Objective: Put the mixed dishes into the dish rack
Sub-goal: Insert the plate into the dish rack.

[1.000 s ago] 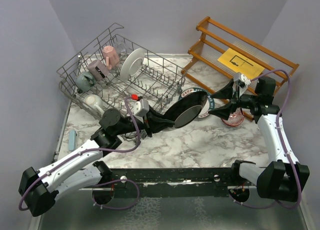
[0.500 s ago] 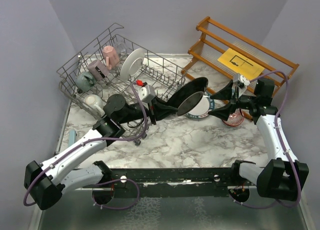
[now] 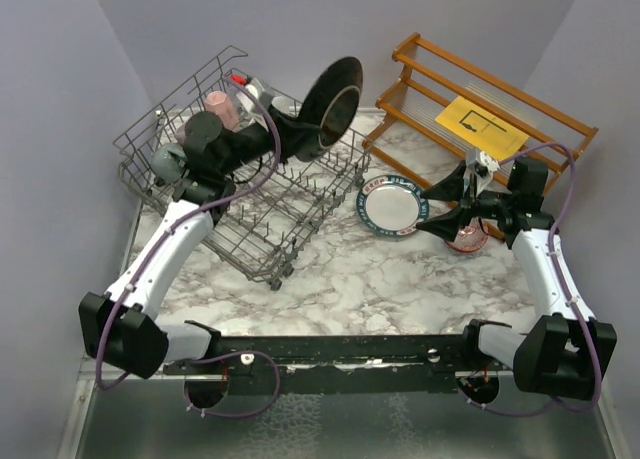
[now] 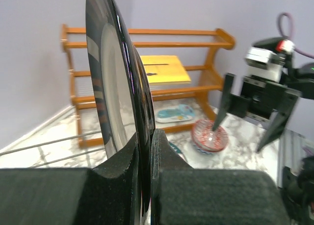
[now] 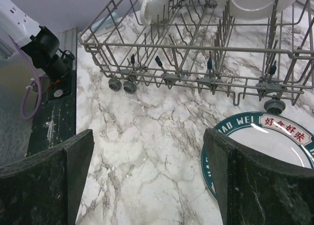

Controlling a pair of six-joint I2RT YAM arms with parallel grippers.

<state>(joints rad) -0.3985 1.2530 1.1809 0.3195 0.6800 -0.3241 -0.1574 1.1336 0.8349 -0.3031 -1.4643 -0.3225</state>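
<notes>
Empty dish rack wires by the white plate (image 3: 284,166) are below my left gripper, so next I need to move it down and to the left in the top view and let go of its black-rimmed plate.
My left gripper (image 3: 304,137) is shut on the lower edge of a black-rimmed plate (image 3: 332,92), which it holds upright above the far side of the grey wire dish rack (image 3: 262,241). In the left wrist view the plate (image 4: 114,78) stands edge-on, pinched between the fingers (image 4: 167,151). A pink mug (image 3: 218,105) and a grey-teal mug (image 3: 167,162) sit in the rack. A teal-rimmed plate with red characters (image 3: 391,206) lies on the table. My right gripper (image 3: 435,207) hovers open just right of it, over a red patterned bowl (image 3: 468,239).
An orange-brown wooden shelf (image 3: 440,84) with a yellow paper sheet (image 3: 480,126) stands at the back right. A blue patterned dish (image 4: 174,113) lies on its lowest level. A cream mug (image 5: 153,4) and a white plate (image 5: 255,2) stand in the rack.
My left arm has lifted the black-rimmed plate from low over the table up and back to the left, above the rack. The teal-rimmed plate is now uncovered. My right arm has stayed put.
</notes>
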